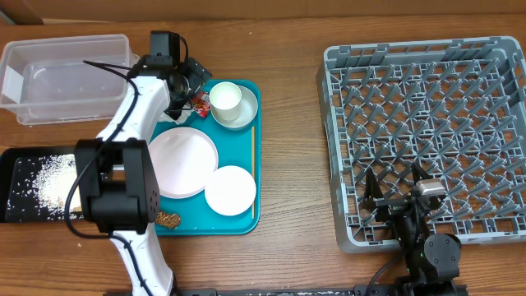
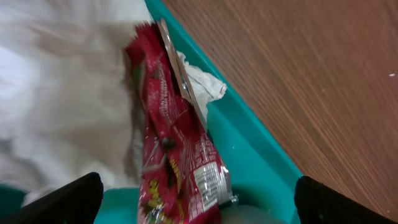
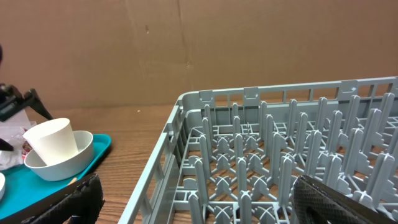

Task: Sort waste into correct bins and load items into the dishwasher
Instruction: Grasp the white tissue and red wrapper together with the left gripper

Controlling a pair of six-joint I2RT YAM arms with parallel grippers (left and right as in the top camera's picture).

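Note:
My left gripper should lower next, its wide-open fingers around the red wrapper's end by the white cup (image 1: 225, 99).
A red snack wrapper (image 2: 177, 155) lies on a white crumpled napkin (image 2: 62, 106) at the back corner of the teal tray (image 1: 246, 222); the overhead view shows the wrapper (image 1: 199, 100) beside the white cup (image 1: 225, 99) in a white bowl (image 1: 243, 117). My left gripper (image 1: 194, 82) is open, its fingers wide on either side of the wrapper, just above it. Two white plates (image 1: 182, 161) (image 1: 230, 190) and a wooden chopstick (image 1: 252, 168) lie on the tray. My right gripper (image 1: 396, 187) is open and empty over the front edge of the grey dishwasher rack (image 1: 427, 131).
A clear plastic bin (image 1: 66, 76) stands at the back left. A black tray with white rice (image 1: 37, 182) sits at the front left. Brown food scraps (image 1: 169, 219) lie at the tray's front. Cardboard walls the back (image 3: 186, 43).

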